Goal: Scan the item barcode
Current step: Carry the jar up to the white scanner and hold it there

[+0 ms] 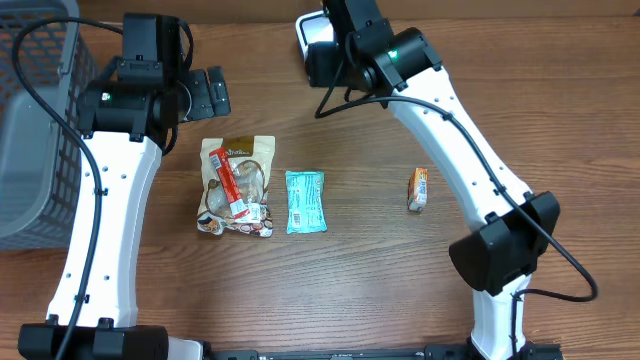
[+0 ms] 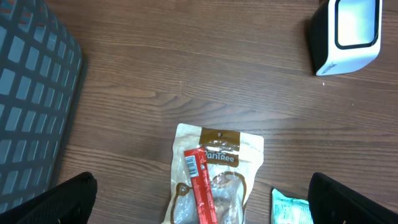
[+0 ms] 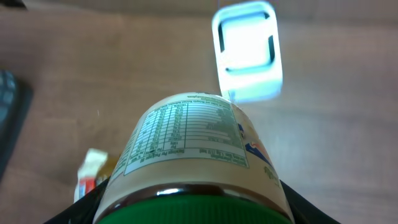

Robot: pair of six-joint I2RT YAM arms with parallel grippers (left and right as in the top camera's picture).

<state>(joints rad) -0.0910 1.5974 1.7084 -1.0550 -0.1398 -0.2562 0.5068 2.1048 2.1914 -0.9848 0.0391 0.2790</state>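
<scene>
My right gripper swings back next and lowers the jar point(image 3: 189, 146) onto clear tabletop beside the orange box, below and to the gripper's right in the overhead view.
My right gripper point(image 3: 193, 208) is shut on a jar point(image 3: 189, 146) with a green lid and a nutrition label facing the camera. The jar is held in the air, its far end pointing toward the white barcode scanner point(image 3: 247, 51), which stands at the table's far edge point(image 1: 312, 35). In the overhead view the right wrist point(image 1: 335, 62) covers the jar. My left gripper point(image 2: 201, 199) is open and empty, hovering over the far end of a snack pouch point(image 2: 214, 171) with a red stick pack point(image 2: 200, 186) on it.
On the table lie the snack pouch point(image 1: 236, 187), a teal packet point(image 1: 305, 201) and a small orange box point(image 1: 419, 189). A grey mesh basket point(image 1: 30, 120) stands at the left edge. The right arm's cable point(image 1: 340, 98) hangs near the scanner.
</scene>
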